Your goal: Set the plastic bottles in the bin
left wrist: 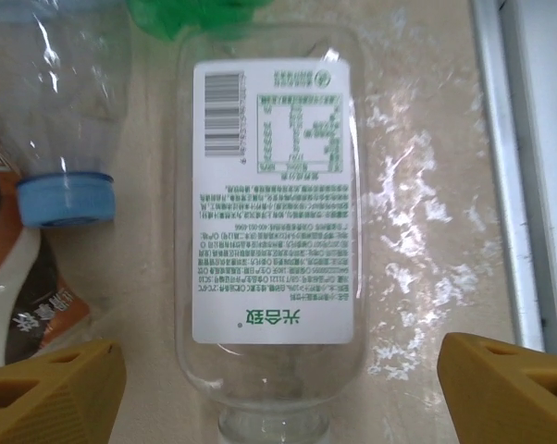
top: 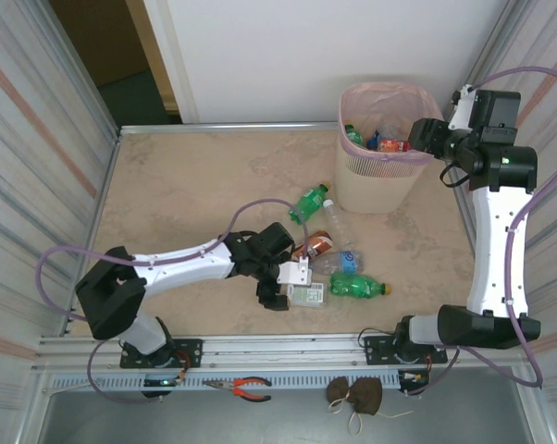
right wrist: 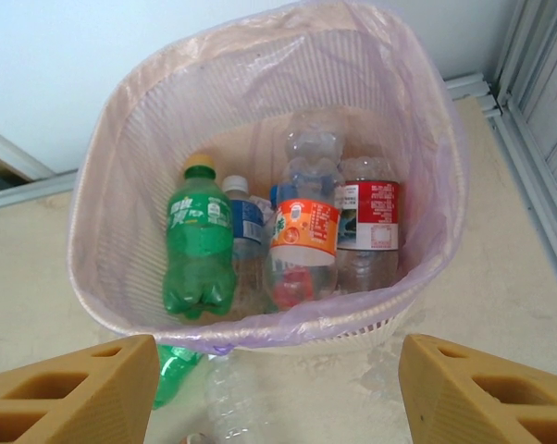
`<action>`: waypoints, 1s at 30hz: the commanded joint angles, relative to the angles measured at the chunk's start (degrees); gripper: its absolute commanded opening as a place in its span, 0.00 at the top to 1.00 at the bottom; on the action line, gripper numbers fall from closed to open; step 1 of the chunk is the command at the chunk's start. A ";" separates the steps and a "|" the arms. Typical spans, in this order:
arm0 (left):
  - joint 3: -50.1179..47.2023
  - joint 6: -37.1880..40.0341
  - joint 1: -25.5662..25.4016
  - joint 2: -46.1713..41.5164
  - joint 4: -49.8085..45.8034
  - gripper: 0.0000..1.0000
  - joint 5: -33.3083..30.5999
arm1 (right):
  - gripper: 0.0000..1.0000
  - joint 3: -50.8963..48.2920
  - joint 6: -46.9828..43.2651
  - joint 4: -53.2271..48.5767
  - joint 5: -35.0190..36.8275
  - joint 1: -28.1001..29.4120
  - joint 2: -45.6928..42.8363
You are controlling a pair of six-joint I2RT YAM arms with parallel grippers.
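The left gripper's open fingers are still above the clear bottle, so the gripper will next move down and close on the bottle's sides at the white label (top: 306,294) (left wrist: 274,277).
The bin (top: 376,185), beige with a pink liner, stands at the back right and holds several bottles, among them a green one (right wrist: 200,245), an orange-labelled one (right wrist: 302,231) and a red-labelled one (right wrist: 369,217). Several plastic bottles lie mid-table: green (top: 308,202), clear (top: 337,222), brown-labelled (top: 315,248), green (top: 357,288). My left gripper (left wrist: 278,398) is open astride a clear white-labelled bottle (left wrist: 274,203), with its fingers (left wrist: 47,393) apart from it. My right gripper (right wrist: 278,398) hangs open and empty by the bin's near rim (right wrist: 288,319).
A blue-capped clear bottle (left wrist: 66,199) and the brown-labelled bottle (left wrist: 19,296) lie close to the left finger. The table's metal front rail (left wrist: 510,166) runs just in front of the straddled bottle. Orange pliers (top: 251,388) lie below the front edge. Ribbed walls flank both sides.
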 commanded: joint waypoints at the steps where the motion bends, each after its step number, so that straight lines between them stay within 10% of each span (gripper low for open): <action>1: -0.76 -0.12 -0.21 0.93 3.60 0.13 -3.31 | 0.32 -0.97 0.27 0.36 -0.73 -0.48 -1.97; 30: -0.60 -0.02 -2.59 7.29 4.74 0.38 -4.35 | 0.33 -2.34 0.66 1.22 -3.49 -2.04 -3.71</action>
